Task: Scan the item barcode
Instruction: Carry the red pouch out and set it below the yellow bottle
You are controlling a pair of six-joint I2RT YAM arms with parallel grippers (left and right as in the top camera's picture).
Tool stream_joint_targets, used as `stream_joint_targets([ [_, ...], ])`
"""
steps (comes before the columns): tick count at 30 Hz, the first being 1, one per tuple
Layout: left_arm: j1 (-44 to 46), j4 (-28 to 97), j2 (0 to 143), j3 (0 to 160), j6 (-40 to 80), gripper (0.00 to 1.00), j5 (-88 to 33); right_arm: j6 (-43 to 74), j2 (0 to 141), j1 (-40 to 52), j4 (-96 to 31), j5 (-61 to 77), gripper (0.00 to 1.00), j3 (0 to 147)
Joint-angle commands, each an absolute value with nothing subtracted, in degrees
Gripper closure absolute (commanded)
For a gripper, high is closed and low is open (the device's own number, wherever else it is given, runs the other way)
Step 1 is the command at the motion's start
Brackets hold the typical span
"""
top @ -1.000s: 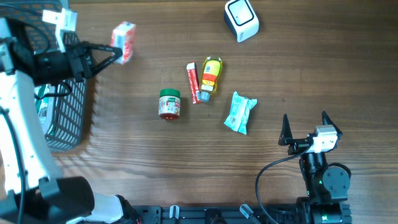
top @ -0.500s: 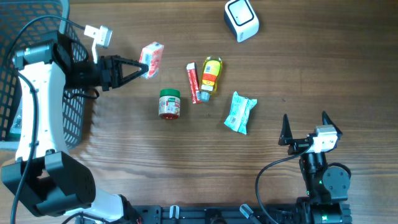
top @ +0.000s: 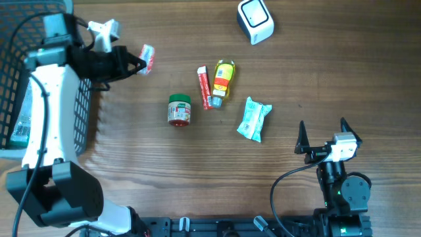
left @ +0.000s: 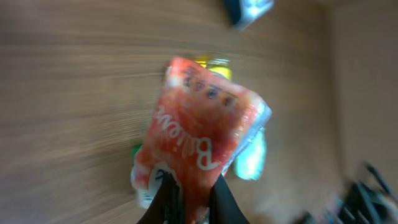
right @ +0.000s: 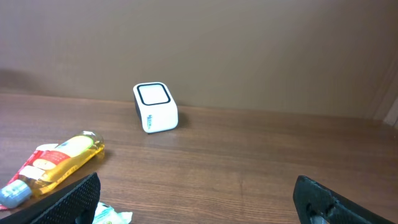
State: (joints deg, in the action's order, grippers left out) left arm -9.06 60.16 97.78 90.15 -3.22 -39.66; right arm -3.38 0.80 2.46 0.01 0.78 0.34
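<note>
My left gripper moves away from the basket next, back and down onto the wood between the green-lidded jar and teal packet, since that patch lies empty.
My left gripper (top: 140, 63) is shut on a red-and-white packet (top: 147, 58) and holds it in the air at the table's upper left, right of the basket. In the left wrist view the blurred packet (left: 202, 134) fills the middle, its lower end pinched between my black fingers (left: 166, 202). The white barcode scanner (top: 255, 20) stands at the far back, right of centre, and also shows in the right wrist view as a white box (right: 155, 107). My right gripper (top: 322, 133) rests open near the front right with nothing between its fingers.
A grey-blue mesh basket (top: 82, 112) stands at the left edge with an item inside. On the wood lie a green-lidded jar (top: 179, 109), a red tube (top: 204, 87), a yellow bottle (top: 223, 79) and a teal packet (top: 254, 119).
The left arm carried the packet right and toward the front, then drew it back a little to the left; the packet has turned narrower to the overhead camera. The right arm has not moved.
</note>
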Motion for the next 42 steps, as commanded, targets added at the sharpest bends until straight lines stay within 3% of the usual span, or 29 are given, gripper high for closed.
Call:
stream_joint_targets([
  [1, -1.8, 58.3, 95.6, 90.1, 10.3, 0.96, -19.9, -4.4, 0.6, 2.3, 0.4, -0.3, 0.00, 0.3],
  [8, 13.6, 59.1, 95.6, 90.1, 21.6, 0.96, 9.3, -4.4, 0.6, 2.3, 0.4, -0.3, 0.00, 0.3],
  [14, 22.1, 59.2, 95.6, 90.1, 30.0, 0.96, 22.7, -4.4, 0.6, 2.3, 0.4, -0.3, 0.00, 0.3],
  [23, 30.3, 64.4, 98.8, 89.9, 42.4, 0.96, 22.5, -4.4, 0.6, 2.3, 0.4, -0.3, 0.00, 0.3],
  [29, 34.4, 66.6, 101.8, 89.9, 43.2, 0.96, 12.8, -4.4, 0.6, 2.3, 0.4, -0.3, 0.00, 0.3],
  [42, 38.9, 64.6, 106.7, 84.6, 47.2, 0.96, 12.3, -4.4, 0.6, 2.3, 0.4, -0.3, 0.00, 0.3],
])
